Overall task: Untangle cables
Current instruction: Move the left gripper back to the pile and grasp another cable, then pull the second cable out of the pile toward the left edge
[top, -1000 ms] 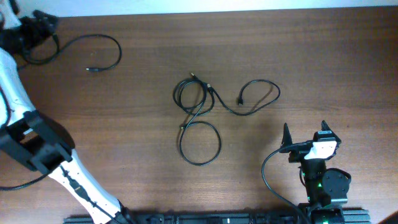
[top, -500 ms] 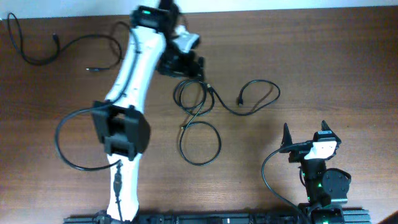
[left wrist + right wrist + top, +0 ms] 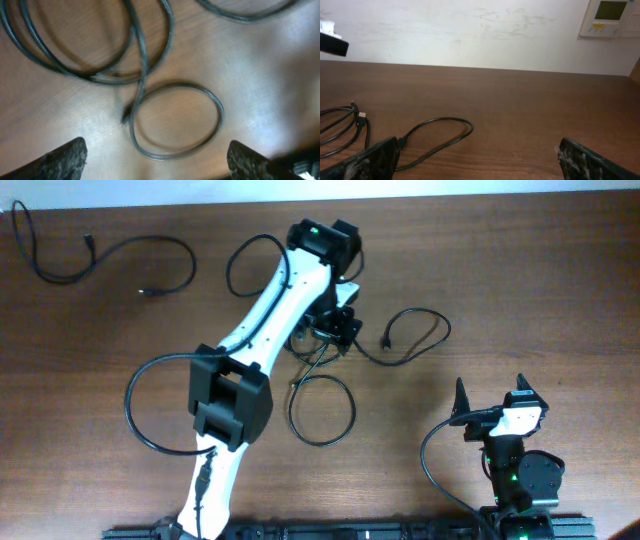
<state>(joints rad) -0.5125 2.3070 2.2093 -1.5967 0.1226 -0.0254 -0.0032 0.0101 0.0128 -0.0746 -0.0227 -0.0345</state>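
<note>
I need to move my left gripper down next, to the cable where the round loop's piece of cable meets the overlapping loops.
A tangle of thin black cables [image 3: 322, 385] lies mid-table: loops under my left gripper, a round loop toward the front, and a loop with a plug end [image 3: 420, 332] to the right. My left gripper [image 3: 335, 325] hovers over the tangle's top, jaws open and empty. Its wrist view shows the round loop [image 3: 175, 120] between the fingertips [image 3: 157, 162] and overlapping loops [image 3: 90, 45] above. A separate cable [image 3: 110, 265] lies at the far left. My right gripper [image 3: 492, 402] rests open at the front right; its view shows the plug loop [image 3: 437, 135] on the left.
The wooden table's far edge [image 3: 480, 192] meets a white wall. A wall panel [image 3: 610, 17] shows at the upper right in the right wrist view. My left arm's own thick black wire [image 3: 150, 405] loops at the left of the arm.
My left arm swung from the table's far left corner across to the tangle in the middle. A separate cable now lies where it was. The right arm has not moved.
</note>
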